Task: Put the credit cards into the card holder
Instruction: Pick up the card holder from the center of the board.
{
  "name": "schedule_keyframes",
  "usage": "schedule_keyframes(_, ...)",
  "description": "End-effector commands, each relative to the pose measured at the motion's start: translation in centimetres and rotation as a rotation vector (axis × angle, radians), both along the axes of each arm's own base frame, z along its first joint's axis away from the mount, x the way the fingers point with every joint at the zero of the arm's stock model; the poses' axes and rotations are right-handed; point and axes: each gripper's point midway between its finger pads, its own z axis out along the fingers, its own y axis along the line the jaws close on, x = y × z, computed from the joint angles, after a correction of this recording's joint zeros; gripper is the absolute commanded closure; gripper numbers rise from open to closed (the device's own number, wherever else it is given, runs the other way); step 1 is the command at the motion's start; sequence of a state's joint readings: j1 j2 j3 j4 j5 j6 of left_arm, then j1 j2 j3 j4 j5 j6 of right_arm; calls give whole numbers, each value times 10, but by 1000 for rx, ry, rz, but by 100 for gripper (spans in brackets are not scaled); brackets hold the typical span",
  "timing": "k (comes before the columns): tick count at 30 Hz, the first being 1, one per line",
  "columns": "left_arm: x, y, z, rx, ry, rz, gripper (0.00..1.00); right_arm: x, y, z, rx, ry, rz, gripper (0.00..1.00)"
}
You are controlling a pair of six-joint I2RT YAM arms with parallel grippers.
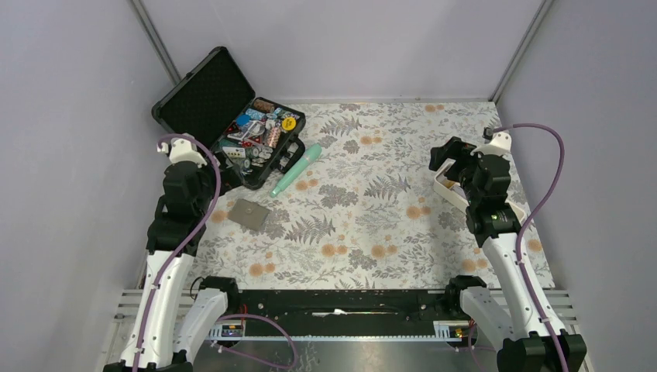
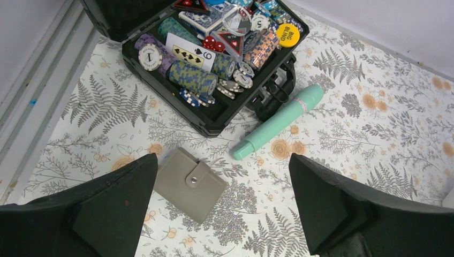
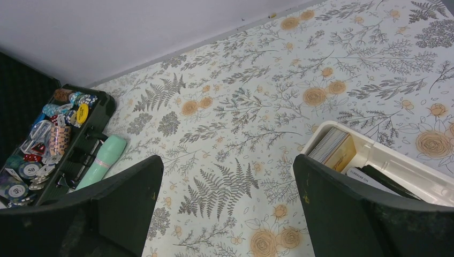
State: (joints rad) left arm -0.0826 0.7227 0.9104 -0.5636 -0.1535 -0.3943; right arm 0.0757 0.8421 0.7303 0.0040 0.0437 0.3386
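The robot's left gripper should next go down, back toward the robot's base, to the card holder and turn its fingers to straddle its edge [image 1: 245, 224] [image 2: 185, 208] opposite the snap, which stays clear.
The card holder [image 1: 250, 214] [image 2: 189, 184], a grey-brown wallet snapped closed, lies flat on the floral cloth left of centre. My left gripper [image 2: 222, 201] hangs open above it, the wallet close to the left finger. The credit cards [image 3: 334, 149] stand stacked in the left end of a white tray [image 3: 399, 165] [image 1: 446, 186] at the right; an orange-yellow one faces out. My right gripper [image 3: 227, 206] is open over bare cloth just left of the tray. In the top view the left gripper [image 1: 225, 163] and right gripper [image 1: 459, 167] both hover above the table.
An open black hard case [image 1: 232, 124] [image 2: 214, 48] full of poker chips and playing cards sits at the back left. A mint-green tube [image 1: 297, 169] [image 2: 278, 128] [image 3: 103, 160] lies beside it. Grey walls close in on three sides.
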Motion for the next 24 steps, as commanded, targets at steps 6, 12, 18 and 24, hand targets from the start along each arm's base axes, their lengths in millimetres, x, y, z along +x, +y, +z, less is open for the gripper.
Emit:
schedule_keyframes(6, 0, -1, 7, -32, -33, 11, 1, -3, -1, 6, 7, -25, -5, 1)
schedule_keyframes(12, -1, -1, 0, -55, -5, 27, 1, -4, 2, 6, 8, -26, 14, 1)
schedule_keyframes(18, 3, 2, -54, -155, 132, 138, 1, -3, 36, 0, 44, 2, 209, 1)
schedule_keyframes(24, 7, -10, -124, -342, 217, 225, 1, -2, 57, -11, 69, 53, 330, 1)
